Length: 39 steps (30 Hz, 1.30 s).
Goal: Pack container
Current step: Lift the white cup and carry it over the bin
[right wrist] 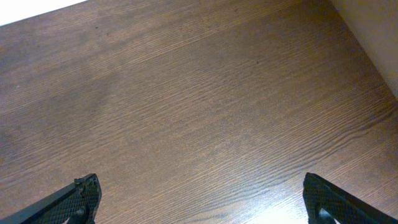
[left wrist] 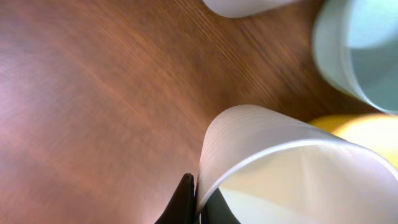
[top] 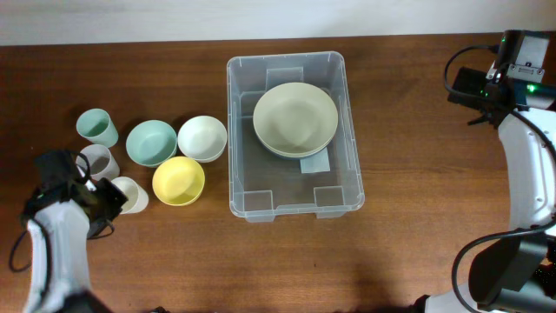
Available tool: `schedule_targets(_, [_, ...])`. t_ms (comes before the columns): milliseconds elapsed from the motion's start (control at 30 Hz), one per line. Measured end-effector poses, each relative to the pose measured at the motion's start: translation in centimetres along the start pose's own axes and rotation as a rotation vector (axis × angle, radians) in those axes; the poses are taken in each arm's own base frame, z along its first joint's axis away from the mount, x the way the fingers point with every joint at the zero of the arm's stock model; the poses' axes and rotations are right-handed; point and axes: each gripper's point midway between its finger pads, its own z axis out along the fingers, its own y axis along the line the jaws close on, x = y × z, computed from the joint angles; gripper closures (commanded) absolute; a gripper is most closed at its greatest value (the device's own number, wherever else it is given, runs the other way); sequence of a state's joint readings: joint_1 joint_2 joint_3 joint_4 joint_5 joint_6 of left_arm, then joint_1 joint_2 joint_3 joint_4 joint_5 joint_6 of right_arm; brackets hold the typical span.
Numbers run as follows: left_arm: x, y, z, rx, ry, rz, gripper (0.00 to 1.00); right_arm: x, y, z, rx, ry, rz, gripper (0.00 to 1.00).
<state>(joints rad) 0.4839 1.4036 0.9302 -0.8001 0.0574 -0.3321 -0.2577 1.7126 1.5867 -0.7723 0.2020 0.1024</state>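
I will lift my left gripper over the side of the container and lower the cream cup onto the bottom of the container beside the pale green bowl, because that spot is empty.
The container point(top: 347, 130) is a large clear plastic bin at the table's middle, holding a stack of plates with a cream one on top point(top: 295, 119). Left of it stand a white bowl point(top: 201, 137), a teal bowl point(top: 150, 143), a yellow bowl point(top: 178, 181), a teal cup point(top: 96, 127), a grey-white cup point(top: 97, 160) and a cream cup point(top: 132, 194). My left gripper point(top: 111, 198) is shut on the cream cup's rim point(left wrist: 200, 199), one finger inside and one outside. My right gripper point(right wrist: 202, 193) is open and empty over bare wood at the far right.
The right arm's gripper and wrist point(top: 508, 69) are at the table's far right corner. A pale wall edge point(right wrist: 373, 37) shows beyond the table in the right wrist view.
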Motion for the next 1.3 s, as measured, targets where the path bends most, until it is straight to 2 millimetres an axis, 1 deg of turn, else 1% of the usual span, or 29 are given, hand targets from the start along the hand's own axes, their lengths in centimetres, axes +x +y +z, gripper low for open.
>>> schedule_targets(100, [-0.4,-1.0,-3.9,0.048,-0.074,0.015,1.0,0.0,0.0,0.0,0.0,0.0,0.0,0.01])
schedule_targets(133, [-0.6,-1.7,-5.4,0.076,-0.112,0.028,0.99,0.0,0.0,0.0,0.0,0.0,-0.001,0.01])
schedule_targets(200, [-1.2,-3.7,-8.7,0.155,-0.196,0.071,0.99,0.0,0.0,0.0,0.0,0.0,0.0,0.01])
schedule_targets(233, [-1.3,-5.4,-11.0,0.22,-0.252,0.11,1.0,0.0,0.0,0.0,0.0,0.0,-0.001,0.01])
schedule_targets(300, [-1.0,-8.1,-14.1,0.317,-0.316,0.188,0.99,0.0,0.0,0.0,0.0,0.0,0.0,0.01])
schedule_targets(333, [-0.3,-11.0,-16.6,0.414,-0.359,0.271,0.99,0.0,0.0,0.0,0.0,0.0,0.0,0.01])
schedule_targets(433, [1.2,-15.8,-20.1,0.562,-0.423,0.439,0.99,0.0,0.0,0.0,0.0,0.0,-0.001,0.01])
schedule_targets(467, [2.3,-17.9,-21.2,0.624,-0.436,0.521,0.99,0.0,0.0,0.0,0.0,0.0,0.0,0.01])
schedule_targets(533, [4.3,-21.0,-22.1,0.706,-0.443,0.656,0.99,0.0,0.0,0.0,0.0,0.0,0.0,0.01])
schedule_targets(600, [6.3,-23.6,-22.2,0.761,-0.438,0.774,0.99,0.0,0.0,0.0,0.0,0.0,-0.001,0.01])
schedule_targets(667, [8.4,-26.1,-21.4,0.796,-0.414,0.891,1.0,0.0,0.0,0.0,0.0,0.0,0.0,0.01])
schedule_targets(700, [10.0,-27.6,-20.2,0.808,-0.383,0.976,0.99,0.0,0.0,0.0,0.0,0.0,0.0,0.01])
schedule_targets(767, [11.7,-29.3,-18.6,0.811,-0.355,1.071,0.99,0.0,0.0,0.0,0.0,0.001,-0.001,0.01])
schedule_targets(833, [13.3,-30.8,-17.4,0.823,-0.342,1.154,0.99,0.0,0.0,0.0,0.0,0.0,0.0,0.01])
schedule_targets(867, [14.6,-31.5,-16.4,0.823,-0.323,1.212,0.99,0.0,0.0,0.0,0.0,0.0,-0.001,0.01])
schedule_targets(933, [17.1,-32.6,-14.6,0.816,-0.281,1.308,0.99,0.0,0.0,0.0,0.0,0.0,0.0,0.01])
schedule_targets(1000, [19.3,-33.2,-12.9,0.797,-0.246,1.391,0.99,0.0,0.0,0.0,0.0,0.001,-0.001,0.01])
schedule_targets(1100, [21.5,-34.3,-11.4,0.772,-0.238,1.494,0.99,0.0,0.0,0.0,0.0,0.001,-0.002,0.01])
schedule_targets(1167, [22.3,-34.9,-11.0,0.753,-0.261,1.544,0.99,0.0,0.0,0.0,0.0,0.001,-0.001,0.01])
schedule_targets(1300, [22.6,-35.4,-11.0,0.699,-0.328,1.61,0.99,0.0,0.0,0.0,0.0,0.001,-0.001,0.01])
